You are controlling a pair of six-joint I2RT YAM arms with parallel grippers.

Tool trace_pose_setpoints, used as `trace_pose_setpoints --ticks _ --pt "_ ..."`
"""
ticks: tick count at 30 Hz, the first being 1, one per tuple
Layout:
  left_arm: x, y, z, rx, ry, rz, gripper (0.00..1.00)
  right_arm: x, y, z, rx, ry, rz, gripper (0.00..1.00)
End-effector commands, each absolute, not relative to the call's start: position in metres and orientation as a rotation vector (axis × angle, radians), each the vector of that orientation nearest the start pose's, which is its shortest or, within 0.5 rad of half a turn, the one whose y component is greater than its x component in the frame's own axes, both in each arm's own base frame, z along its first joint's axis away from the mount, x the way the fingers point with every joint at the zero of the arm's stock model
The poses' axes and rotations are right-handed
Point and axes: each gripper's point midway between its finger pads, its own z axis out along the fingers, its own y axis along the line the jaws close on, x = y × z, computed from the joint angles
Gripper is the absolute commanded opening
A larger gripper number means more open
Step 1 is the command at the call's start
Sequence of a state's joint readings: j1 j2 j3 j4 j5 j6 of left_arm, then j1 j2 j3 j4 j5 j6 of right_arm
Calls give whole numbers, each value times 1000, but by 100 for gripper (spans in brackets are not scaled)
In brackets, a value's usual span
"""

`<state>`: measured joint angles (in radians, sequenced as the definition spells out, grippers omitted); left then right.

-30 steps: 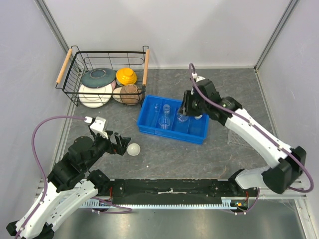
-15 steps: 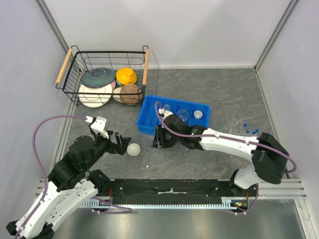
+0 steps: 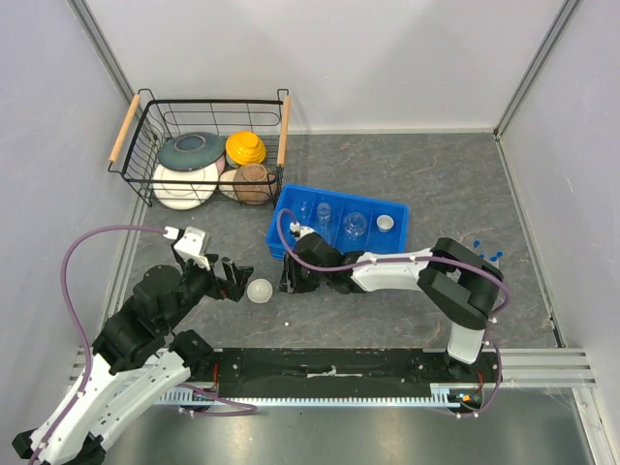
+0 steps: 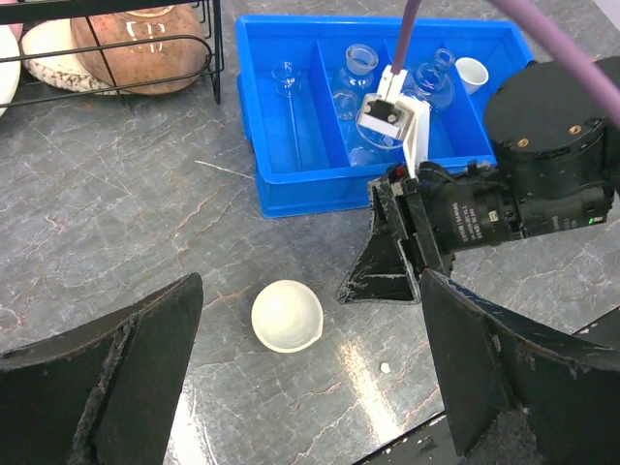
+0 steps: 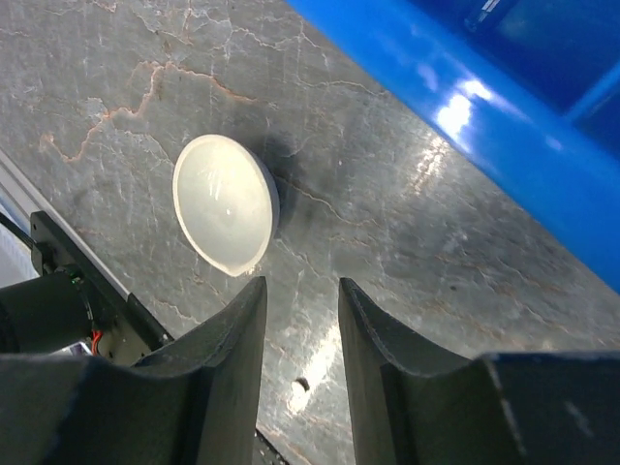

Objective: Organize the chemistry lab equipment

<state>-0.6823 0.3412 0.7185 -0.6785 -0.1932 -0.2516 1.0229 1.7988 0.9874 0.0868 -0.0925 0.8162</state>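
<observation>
The dish still lies beyond my right gripper's fingers. Next, my right gripper slides to the left in the top view, its open fingers straddling the dish's near rim (image 3: 270,291) (image 5: 268,236).
A small white round dish (image 3: 259,290) lies on the grey table in front of the blue tray (image 3: 287,254). My left gripper (image 3: 233,280) is wide open just left of the dish, which shows between its fingers in the left wrist view (image 4: 287,316). My right gripper (image 3: 289,277) is low over the table just right of the dish. Its jaws stand partly apart with nothing between them (image 5: 301,286), and the dish (image 5: 226,203) lies just beyond the left fingertip. The tray holds clear flasks (image 4: 356,73) and a little white cup (image 4: 472,73).
A black wire basket (image 3: 145,131) with coloured ceramic bowls and plates stands at the back left. Several small blue caps (image 3: 485,254) lie right of the tray. A tiny white crumb (image 4: 386,368) lies near the table's front edge.
The right arm has swung from above the tray down to the table in front of it, stopping beside the white dish. A flask stays in the tray. The left arm has not moved.
</observation>
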Motion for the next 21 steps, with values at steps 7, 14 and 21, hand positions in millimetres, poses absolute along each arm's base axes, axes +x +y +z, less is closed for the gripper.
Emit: trace_pose_setpoints --ticks 7,14,21 --pt "175 -107 242 268 1843 -443 100 198 464 66 -355 2418 1140 43" --pt "175 -107 243 267 1838 -446 100 196 470 57 -363 2433 1136 43" --pt "175 -106 244 264 1834 -445 100 199 468 46 -365 2448 1095 43"
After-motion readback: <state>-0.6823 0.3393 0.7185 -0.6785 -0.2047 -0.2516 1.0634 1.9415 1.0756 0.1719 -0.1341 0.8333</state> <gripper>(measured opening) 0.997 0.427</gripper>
